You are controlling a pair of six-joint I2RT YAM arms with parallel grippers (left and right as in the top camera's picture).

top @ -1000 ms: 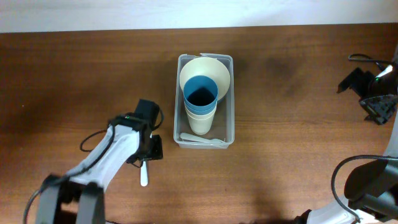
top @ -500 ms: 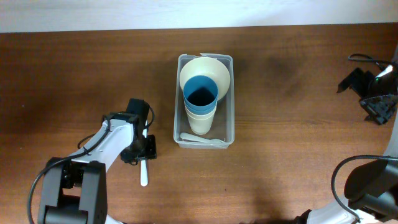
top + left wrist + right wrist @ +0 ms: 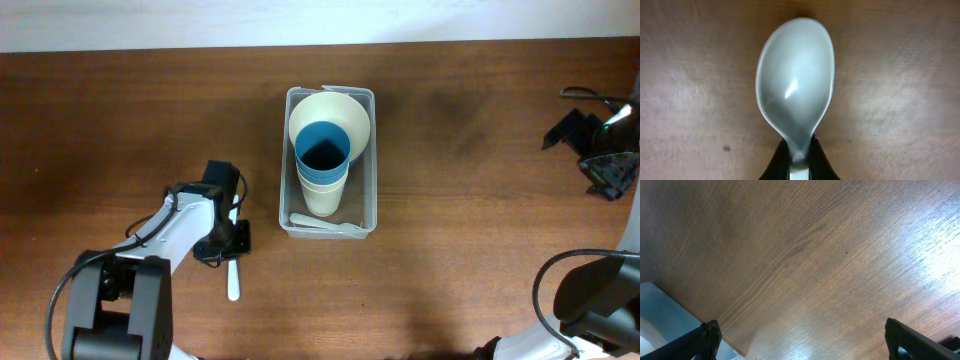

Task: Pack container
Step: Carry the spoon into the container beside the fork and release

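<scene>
My left gripper lifts over the container's side next, turns the spoon (image 3: 233, 280) crosswise, lowers and releases. The container's open near end (image 3: 345, 214) is right of the gripper in the overhead view.
The clear rectangular container (image 3: 367, 212) stands at the table's centre, holding a cream bowl (image 3: 355, 108), stacked cups with a blue one (image 3: 322, 152) on top, and a white utensil (image 3: 325, 224) along its near end. Left of it a white spoon (image 3: 233, 280) lies on the wood. My left gripper (image 3: 231, 250) is shut on the spoon's neck; in the left wrist view the spoon bowl (image 3: 796, 80) fills the middle, with the black fingertips (image 3: 777, 162) pinching just below it. My right gripper (image 3: 607, 172) hovers at the far right edge, open with nothing between its fingers (image 3: 707, 339).
A corner of the container (image 3: 660, 317) shows at the lower left of the right wrist view. Black cables (image 3: 585, 95) loop near the right arm at the table's right edge. Bare wood surrounds the container on all sides.
My left gripper came down over the spoon and closed on its neck; a second ago its jaws stood open. The right arm has not moved.
</scene>
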